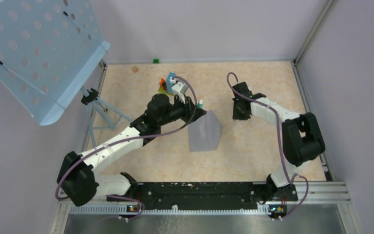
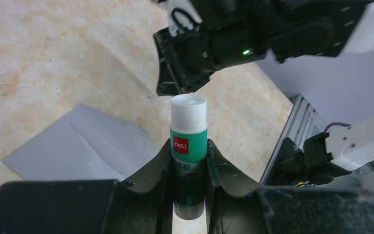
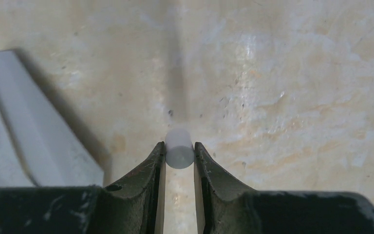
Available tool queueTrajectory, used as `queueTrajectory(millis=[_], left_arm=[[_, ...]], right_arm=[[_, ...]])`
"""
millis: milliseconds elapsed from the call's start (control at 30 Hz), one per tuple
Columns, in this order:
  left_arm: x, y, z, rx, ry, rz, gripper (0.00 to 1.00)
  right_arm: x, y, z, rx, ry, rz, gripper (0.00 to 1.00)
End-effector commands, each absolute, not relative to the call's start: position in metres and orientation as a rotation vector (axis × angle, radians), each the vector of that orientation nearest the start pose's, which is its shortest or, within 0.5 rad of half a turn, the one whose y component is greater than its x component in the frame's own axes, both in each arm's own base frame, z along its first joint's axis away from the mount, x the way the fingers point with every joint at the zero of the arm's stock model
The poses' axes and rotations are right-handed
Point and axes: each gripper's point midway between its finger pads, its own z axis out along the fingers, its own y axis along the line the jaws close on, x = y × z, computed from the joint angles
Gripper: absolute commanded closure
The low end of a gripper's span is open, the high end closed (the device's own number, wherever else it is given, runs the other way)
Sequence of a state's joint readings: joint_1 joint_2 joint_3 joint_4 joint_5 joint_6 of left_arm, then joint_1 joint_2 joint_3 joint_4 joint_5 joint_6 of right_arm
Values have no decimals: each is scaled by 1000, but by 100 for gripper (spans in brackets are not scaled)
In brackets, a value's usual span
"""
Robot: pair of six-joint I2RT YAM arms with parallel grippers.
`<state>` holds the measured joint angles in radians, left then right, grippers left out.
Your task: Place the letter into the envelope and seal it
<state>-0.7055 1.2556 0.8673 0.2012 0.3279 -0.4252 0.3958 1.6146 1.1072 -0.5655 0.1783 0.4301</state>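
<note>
My right gripper holds the small whitish cylinder (image 3: 179, 147). I will lower it to the tan floor next and release it.
The grey envelope (image 1: 204, 132) lies flat on the tan floor with its flap open; it also shows in the left wrist view (image 2: 92, 146) and the right wrist view (image 3: 24, 126). My left gripper (image 1: 198, 108) is just above the envelope's far edge and is shut on a white glue stick with a green label (image 2: 189, 141), white end pointing outward. My right gripper (image 1: 239, 116) hovers right of the envelope and is shut on a small whitish cylinder (image 3: 179, 147) that looks like a cap. The letter is not visible in any view.
A blue perforated panel (image 1: 39, 53) on a tripod (image 1: 100, 105) stands at the left. A blue-orange-green block cluster (image 1: 168, 84) sits behind the left gripper. A small green item (image 1: 156, 61) lies at the back wall. Metal rails (image 1: 321, 190) border the floor.
</note>
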Motion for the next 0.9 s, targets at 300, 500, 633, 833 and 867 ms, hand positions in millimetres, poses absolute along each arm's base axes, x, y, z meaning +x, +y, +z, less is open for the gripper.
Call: queueTrajectory(millis=[300, 500, 633, 833, 867], left_arm=[[270, -311, 312, 232, 1765, -1198, 100], [274, -312, 308, 163, 1796, -1213, 100], [277, -313, 309, 127, 1806, -1228, 99], [283, -315, 306, 48, 1846, -1249, 96], [284, -315, 307, 33, 1847, -1257, 96]], right_arm=[[380, 108, 44, 162, 2552, -114, 96], [374, 105, 33, 156, 2570, -123, 89], [372, 107, 31, 151, 2575, -107, 80], [374, 109, 39, 145, 2564, -97, 62], [375, 109, 41, 143, 2561, -93, 61]])
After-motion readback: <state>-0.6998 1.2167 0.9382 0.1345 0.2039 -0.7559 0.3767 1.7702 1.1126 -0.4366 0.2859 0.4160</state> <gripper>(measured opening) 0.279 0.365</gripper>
